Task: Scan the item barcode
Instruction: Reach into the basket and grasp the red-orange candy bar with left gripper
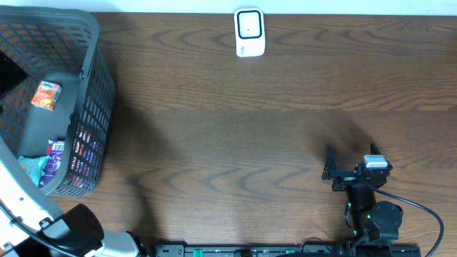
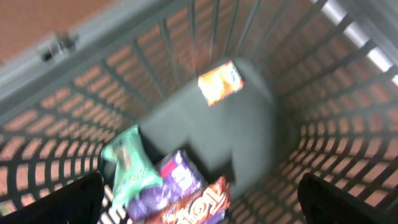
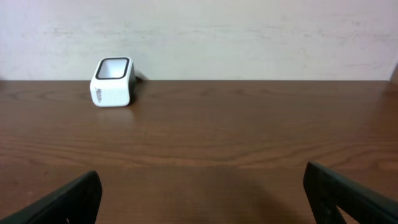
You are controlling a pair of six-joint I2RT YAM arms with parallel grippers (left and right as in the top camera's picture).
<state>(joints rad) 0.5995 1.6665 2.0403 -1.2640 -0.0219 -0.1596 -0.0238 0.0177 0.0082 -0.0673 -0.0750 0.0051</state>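
My left gripper is to lower into the basket first with its fingers open, to get the red packet (image 1: 78, 163) (image 2: 195, 207), which lies uncovered on top of the purple packet.
A grey mesh basket (image 1: 93, 43) stands at the table's left end. Inside lie an orange packet (image 2: 220, 82), a teal packet (image 2: 127, 165), a purple packet (image 2: 180, 177) and a red packet (image 2: 205, 202). My left gripper (image 2: 202, 200) hangs open above the basket's inside, over the red and purple packets, holding nothing. The white barcode scanner (image 1: 250, 32) sits at the table's far edge, and appears as the scanner (image 3: 112, 81) in the right wrist view. Low over the table near the front right, my right gripper (image 1: 351, 163) is open and empty.
The basket's walls (image 2: 323, 112) surround the basket's inside below the left gripper. A pale wall (image 3: 249, 37) runs behind the table's far edge. Bare wooden tabletop (image 1: 235, 135) lies between basket, scanner and right arm.
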